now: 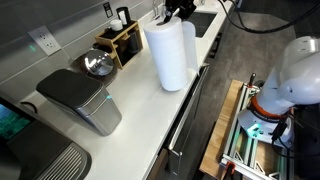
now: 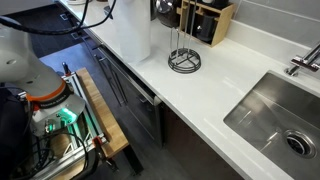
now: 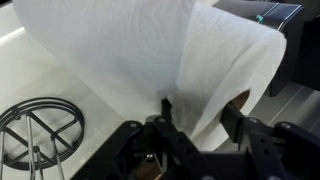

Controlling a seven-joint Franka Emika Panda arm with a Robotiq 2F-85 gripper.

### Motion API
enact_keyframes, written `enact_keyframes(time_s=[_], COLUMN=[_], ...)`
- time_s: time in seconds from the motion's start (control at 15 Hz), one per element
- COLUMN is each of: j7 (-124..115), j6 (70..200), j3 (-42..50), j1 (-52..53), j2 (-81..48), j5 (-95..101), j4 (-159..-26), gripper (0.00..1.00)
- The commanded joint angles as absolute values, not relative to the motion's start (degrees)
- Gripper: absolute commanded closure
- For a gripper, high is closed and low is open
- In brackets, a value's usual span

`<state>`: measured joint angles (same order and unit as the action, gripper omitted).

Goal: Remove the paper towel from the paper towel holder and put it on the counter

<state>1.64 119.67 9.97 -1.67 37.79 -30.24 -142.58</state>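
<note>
My gripper needs to open next, then move up, leaving the paper towel upright on the white counter near its front edge.
The paper towel [image 1: 168,52] is a tall white roll, off its stand, upright near the front edge of the white counter [image 1: 135,110]. Whether its bottom touches the counter I cannot tell. My gripper [image 1: 176,12] grips it at the top. In the wrist view the fingers [image 3: 200,110] are closed on the roll [image 3: 150,50]. The paper towel holder [image 2: 183,60], a dark ring base with a wire post, stands empty beside the roll [image 2: 130,30] and also shows in the wrist view [image 3: 35,130].
A wooden organizer [image 1: 125,42] stands at the wall behind the holder. A metal bowl [image 1: 97,65] and a grey bin [image 1: 80,100] sit further along. A sink [image 2: 275,115] with a faucet [image 2: 305,60] lies beyond the holder. A wooden cart [image 2: 100,120] stands on the floor.
</note>
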Motion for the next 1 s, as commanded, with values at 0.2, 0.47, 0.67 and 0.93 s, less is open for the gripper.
enact_keyframes(time_s=[0.2,0.47,0.67,0.93], j7=[6.27,7.28,6.33,3.2], j6=[131.74,134.38,132.64,126.8], j3=[9.61,9.92,10.03,9.37], j1=[0.95,1.74,0.87,-2.23], j2=[36.86,37.04,39.53,42.36], j5=[-37.69,-40.03,-40.2,-34.36], j4=[-148.17,-148.88,-147.12,-143.04], gripper=[0.73,0.16,0.0,0.0])
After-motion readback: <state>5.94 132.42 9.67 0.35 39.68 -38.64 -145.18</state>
